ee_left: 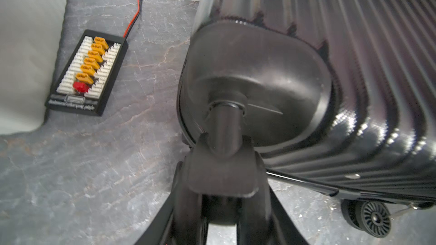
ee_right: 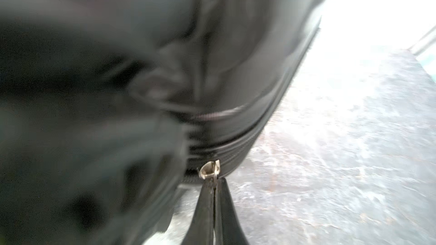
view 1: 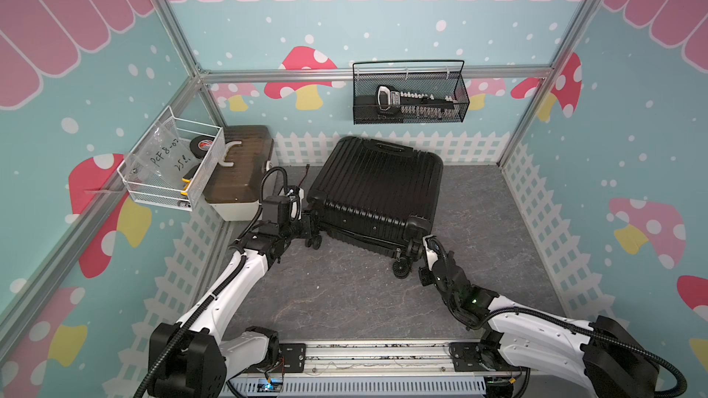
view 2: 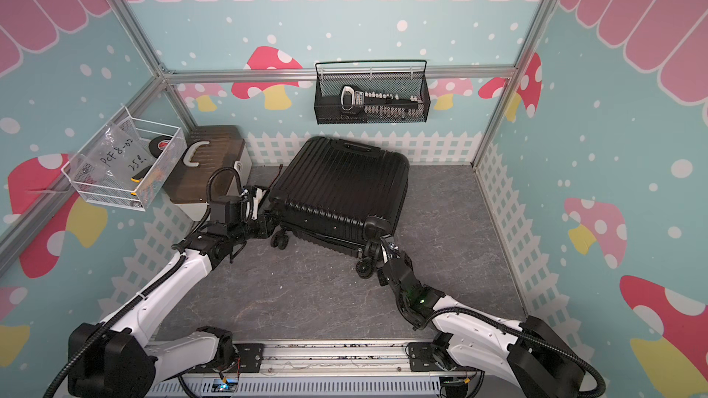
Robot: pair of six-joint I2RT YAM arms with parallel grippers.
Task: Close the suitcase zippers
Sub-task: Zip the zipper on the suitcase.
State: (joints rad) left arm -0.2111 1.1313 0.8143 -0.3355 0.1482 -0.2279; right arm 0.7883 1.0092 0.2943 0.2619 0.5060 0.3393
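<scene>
My left gripper draws the suitcase's wheel fork back toward my base next and releases it there, because the suitcase [view 1: 377, 181] lies crooked, its near side slanted.
The black ribbed suitcase [view 1: 377, 181] [view 2: 341, 181] lies flat on the grey floor, its wheels toward me. My left gripper [view 1: 311, 223] [view 2: 272, 223] is at its near left corner. In the left wrist view the left gripper [ee_left: 221, 173] is shut on a wheel fork [ee_left: 224, 137] below the corner cap. My right gripper [view 1: 425, 241] [view 2: 385, 241] is at the near right corner. In the right wrist view the right gripper [ee_right: 215, 180] is shut on the pull tab of a silver zipper slider [ee_right: 209, 169]. The zipper track [ee_right: 247, 135] runs away along the rim seam.
A white box with a brown lid [view 1: 237, 174] stands left of the case, with a connector board [ee_left: 87, 71] and its red-black wire between them. A white wire basket [view 1: 172, 162] hangs on the left wall and a black mesh basket [view 1: 410, 97] on the back wall. A free wheel [view 1: 401, 269] sticks out near my right arm.
</scene>
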